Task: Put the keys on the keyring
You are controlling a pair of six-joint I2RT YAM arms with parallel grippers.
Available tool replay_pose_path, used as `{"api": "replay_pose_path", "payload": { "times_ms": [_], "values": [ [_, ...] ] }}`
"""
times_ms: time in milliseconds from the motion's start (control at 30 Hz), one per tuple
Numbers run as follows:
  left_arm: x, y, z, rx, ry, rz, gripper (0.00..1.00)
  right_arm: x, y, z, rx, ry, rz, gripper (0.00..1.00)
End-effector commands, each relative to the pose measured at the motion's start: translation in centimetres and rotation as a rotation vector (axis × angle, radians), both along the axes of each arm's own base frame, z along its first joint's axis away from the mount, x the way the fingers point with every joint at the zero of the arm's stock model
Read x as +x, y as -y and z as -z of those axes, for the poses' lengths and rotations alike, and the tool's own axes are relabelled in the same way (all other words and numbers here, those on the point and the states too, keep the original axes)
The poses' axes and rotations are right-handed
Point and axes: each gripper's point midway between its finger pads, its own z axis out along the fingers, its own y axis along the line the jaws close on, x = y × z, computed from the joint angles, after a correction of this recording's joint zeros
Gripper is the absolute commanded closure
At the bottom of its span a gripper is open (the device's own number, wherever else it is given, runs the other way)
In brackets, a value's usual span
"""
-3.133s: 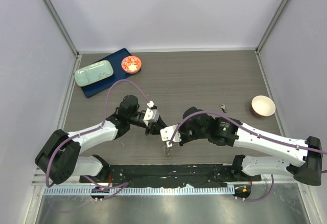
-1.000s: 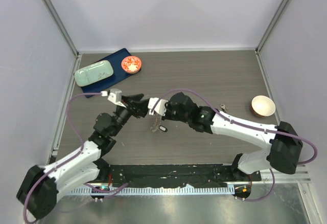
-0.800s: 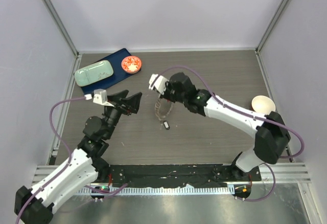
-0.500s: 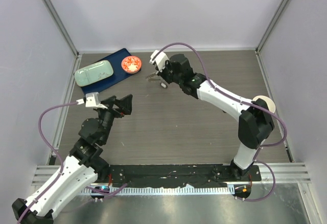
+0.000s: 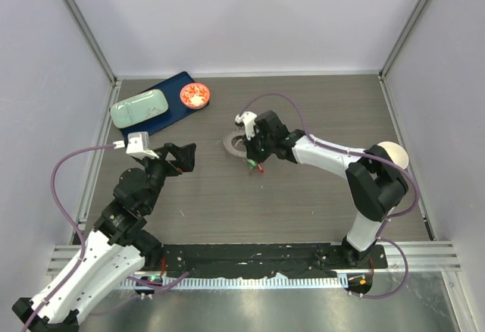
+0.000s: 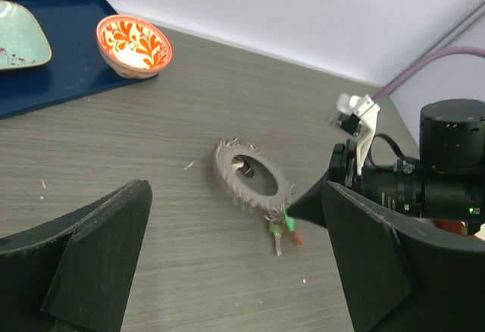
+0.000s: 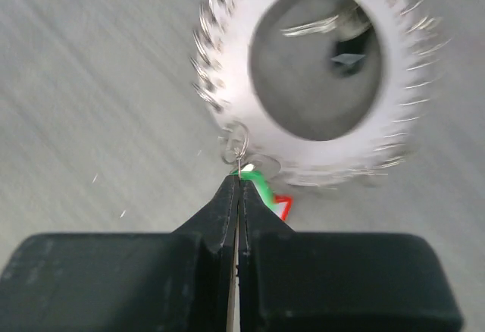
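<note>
I need to pull my right gripper back and down to the bare tabletop next, so the leaning keyring lies flat, and let go of the keyring's small wire loop there.
The keyring [image 5: 236, 144], a grey ring fringed with small silvery wire loops, lies mid-table just left of my right gripper [image 5: 255, 162]. In the right wrist view the keyring [image 7: 318, 156] fills the top. My right gripper [image 7: 238, 182] is shut, pinching a thin wire loop at the ring's near rim. The keys' green tag [image 7: 258, 185] and red tag [image 7: 283, 206] sit right behind the tips. In the left wrist view the keyring [image 6: 250, 177] leans on the table with the keys [image 6: 283, 227] at its lower right edge. My left gripper [image 6: 242, 271] is open and empty, well to the left of them.
A blue tray [image 5: 170, 83] at the back left carries a pale green dish [image 5: 139, 108] and a red patterned bowl [image 5: 195, 95]. A beige bowl [image 5: 394, 150] shows behind the right arm's elbow. Something small lies inside the ring's hole [image 7: 342, 51].
The right arm swung the keyring toward the back, then brought it down mid-table. The left arm pulled back to the left and its jaws opened wider.
</note>
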Motion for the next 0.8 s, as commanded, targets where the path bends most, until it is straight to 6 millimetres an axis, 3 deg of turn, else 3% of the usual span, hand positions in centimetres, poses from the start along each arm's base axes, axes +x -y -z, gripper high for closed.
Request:
{"api": "replay_pose_path", "payload": {
  "times_ms": [0,267,400,467,567,600,700,767],
  "values": [
    [-0.7,0.4,-0.4,0.017,-0.021,0.042,0.00,-5.0,-0.7,0.0,0.125,-0.196,-0.020,0.99],
    [-1.6,0.3,0.2,0.056,-0.059,0.075,0.00,-10.2,-3.3,0.7,0.254,-0.367,-0.163,0.99],
    [-2.1,-0.2,0.5,0.073,-0.079,0.070,0.00,-11.4,-4.0,1.3,0.249,-0.419,-0.187,0.96],
    [-2.5,-0.6,0.5,0.082,-0.091,0.059,0.00,-11.7,-4.2,0.7,0.280,-0.423,-0.191,0.84],
    [-2.8,-1.5,0.5,0.075,-0.115,0.020,0.00,-10.9,-4.0,-0.9,0.303,-0.373,-0.149,0.55],
    [-2.8,-2.0,0.4,0.074,-0.120,-0.003,0.00,-9.9,-3.5,-1.1,0.289,-0.337,-0.098,0.43],
    [-2.8,-2.5,0.7,0.100,-0.156,-0.026,0.00,-7.6,-2.1,-3.4,0.303,-0.242,-0.015,0.19],
    [-2.5,-2.0,1.2,0.121,-0.187,-0.014,0.00,-5.7,-0.2,-5.0,0.325,-0.184,0.064,0.10]
  ]
}}
